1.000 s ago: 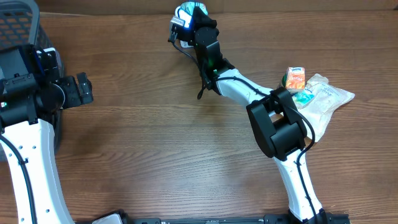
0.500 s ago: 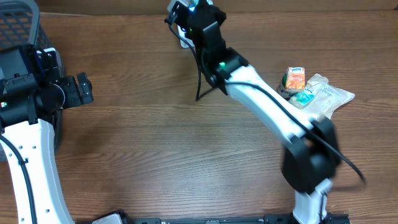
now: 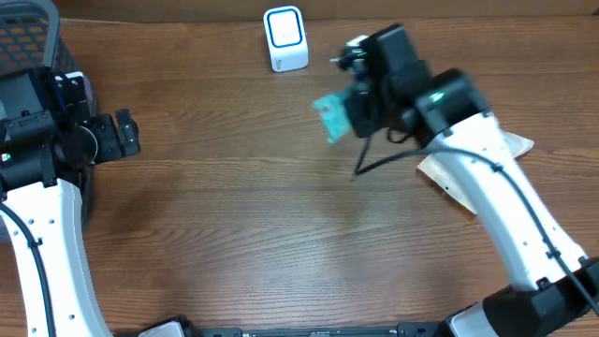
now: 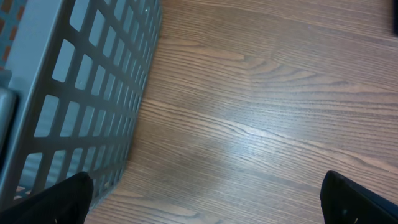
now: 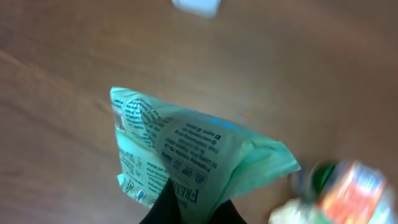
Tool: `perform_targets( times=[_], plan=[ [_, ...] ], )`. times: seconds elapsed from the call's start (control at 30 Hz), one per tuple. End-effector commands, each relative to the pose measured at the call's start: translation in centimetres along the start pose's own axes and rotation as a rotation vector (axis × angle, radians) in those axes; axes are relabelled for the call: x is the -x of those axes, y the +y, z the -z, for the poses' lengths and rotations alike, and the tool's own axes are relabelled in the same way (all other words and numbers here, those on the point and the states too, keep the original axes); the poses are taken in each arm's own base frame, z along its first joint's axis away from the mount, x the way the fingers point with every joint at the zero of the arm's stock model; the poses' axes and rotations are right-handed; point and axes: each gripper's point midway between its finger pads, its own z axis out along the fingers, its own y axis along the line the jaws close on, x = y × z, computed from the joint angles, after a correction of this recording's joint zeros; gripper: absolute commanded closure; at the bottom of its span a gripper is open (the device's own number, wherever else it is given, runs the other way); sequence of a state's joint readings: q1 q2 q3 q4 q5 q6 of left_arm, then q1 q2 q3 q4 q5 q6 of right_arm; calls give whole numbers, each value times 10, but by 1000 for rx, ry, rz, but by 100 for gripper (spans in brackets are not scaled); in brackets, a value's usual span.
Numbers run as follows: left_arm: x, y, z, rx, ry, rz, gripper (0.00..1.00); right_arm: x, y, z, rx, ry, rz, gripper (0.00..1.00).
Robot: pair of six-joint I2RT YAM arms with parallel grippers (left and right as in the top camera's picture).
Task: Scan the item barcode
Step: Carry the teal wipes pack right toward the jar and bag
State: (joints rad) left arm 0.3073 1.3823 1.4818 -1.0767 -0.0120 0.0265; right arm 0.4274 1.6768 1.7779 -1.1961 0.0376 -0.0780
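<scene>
Next, my right gripper lowers to the right in the overhead view and releases the packet (image 3: 328,118) where the clear bag lies below my gripper beside the carton.
My right gripper (image 3: 346,114) is shut on a pale green printed packet (image 3: 328,118), the item, and holds it above the table, right of and nearer than the scanner. In the right wrist view the packet (image 5: 186,146) fans out upward from the pinched fingers of the gripper (image 5: 193,208), its printed text facing the camera. The white scanner with a blue-rimmed window (image 3: 285,37) stands at the back edge, blurred at the top of the right wrist view (image 5: 196,5). My left gripper (image 3: 126,134) stands open at the far left, nothing between its fingers (image 4: 62,198).
A grey mesh basket (image 3: 28,37) sits at the back left, close beside the left gripper, its wall (image 4: 81,93) filling the left of that view. A clear bag (image 3: 517,145) lies at the right, partly under the right arm. An orange carton and a green can (image 5: 348,186) show blurred.
The right arm has swung away from the scanner, to the right and toward the front, with the green packet in its grip. The scanner is uncovered. The left arm has not moved.
</scene>
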Motion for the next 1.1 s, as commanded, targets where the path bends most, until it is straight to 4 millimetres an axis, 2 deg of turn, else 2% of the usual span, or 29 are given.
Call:
perform_targets(
  times=[0.0, 0.13, 0.27, 0.37, 0.47, 0.53, 0.67, 0.83, 1.0, 1.07],
  plan=[
    [2, -4, 0, -12, -6, -16, 1, -7, -26, 5, 72, 17, -184, 96],
    [2, -4, 0, -12, -6, -16, 0, -30, -86, -7, -8, 81, -324, 96],
    [2, -4, 0, -12, -6, -16, 0, -55, -141, -29, -70, 117, -510, 96],
    [2, -4, 0, -12, -6, -16, 0, -75, -167, -53, -48, 144, -624, 96],
    [2, -4, 0, -12, -6, -16, 1, -93, -179, -73, 27, 166, -708, 96],
    [2, -4, 0, -12, -6, -16, 0, -103, -186, -79, 62, 172, -755, 96],
    [2, -4, 0, -12, -6, -16, 0, -115, -205, -76, 61, 165, -820, 96],
    [2, -4, 0, -12, -6, -16, 1, -115, -211, -69, 98, 135, -859, 94],
    [2, -4, 0, -12, -6, -16, 1, -120, -210, -67, 101, 154, -872, 72],
    [2, -4, 0, -12, -6, -16, 0, -124, -210, -66, 87, 170, -874, 56]
  ],
)
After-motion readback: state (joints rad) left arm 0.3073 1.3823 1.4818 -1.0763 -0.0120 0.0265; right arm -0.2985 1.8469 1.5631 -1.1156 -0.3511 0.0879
